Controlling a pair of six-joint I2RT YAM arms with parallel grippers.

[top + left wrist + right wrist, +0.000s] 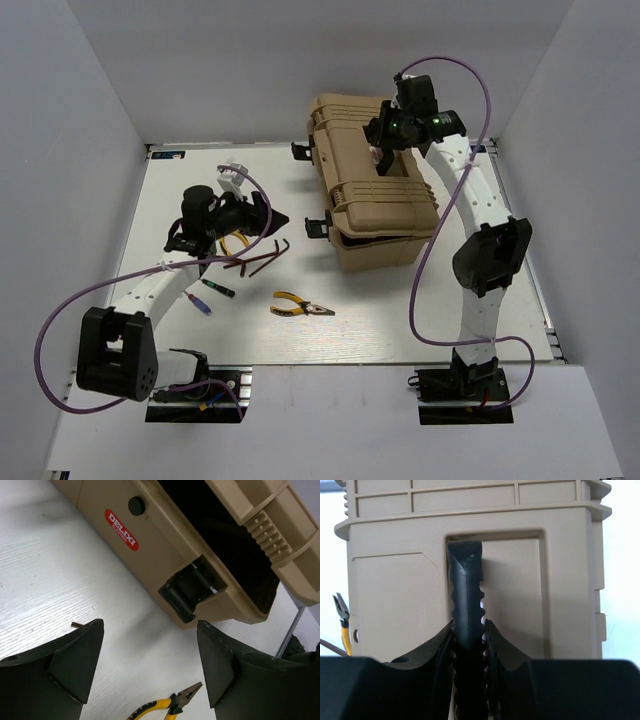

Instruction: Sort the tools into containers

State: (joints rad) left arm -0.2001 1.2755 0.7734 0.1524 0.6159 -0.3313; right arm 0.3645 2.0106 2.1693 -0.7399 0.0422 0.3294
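Observation:
The toolbox's handle swings past the toolbox's edge opposite the latches next, and my right gripper then releases it. That edge lies to my gripper's right in the top view.
The container is a tan ribbed toolbox (380, 205) whose lid stands slightly raised, with a dark gap below it (235, 545). My right gripper (385, 135) is shut on the black top handle (466, 590), its fingers (437, 652) pressing both sides. My left gripper (262, 215) hovers open and empty over the table left of the box, fingers (75, 660) wide apart. Yellow-handled pliers (300, 307) lie on the table in front of it, also seen in the left wrist view (165, 707). Dark hex keys (262, 258) and two small screwdrivers (215, 290) lie near the left arm.
A black latch (187, 592) hangs loose on the box's front corner, beside a red label (121, 529). A second pair of yellow pliers (235, 243) lies partly under the left gripper. White walls enclose the table on three sides.

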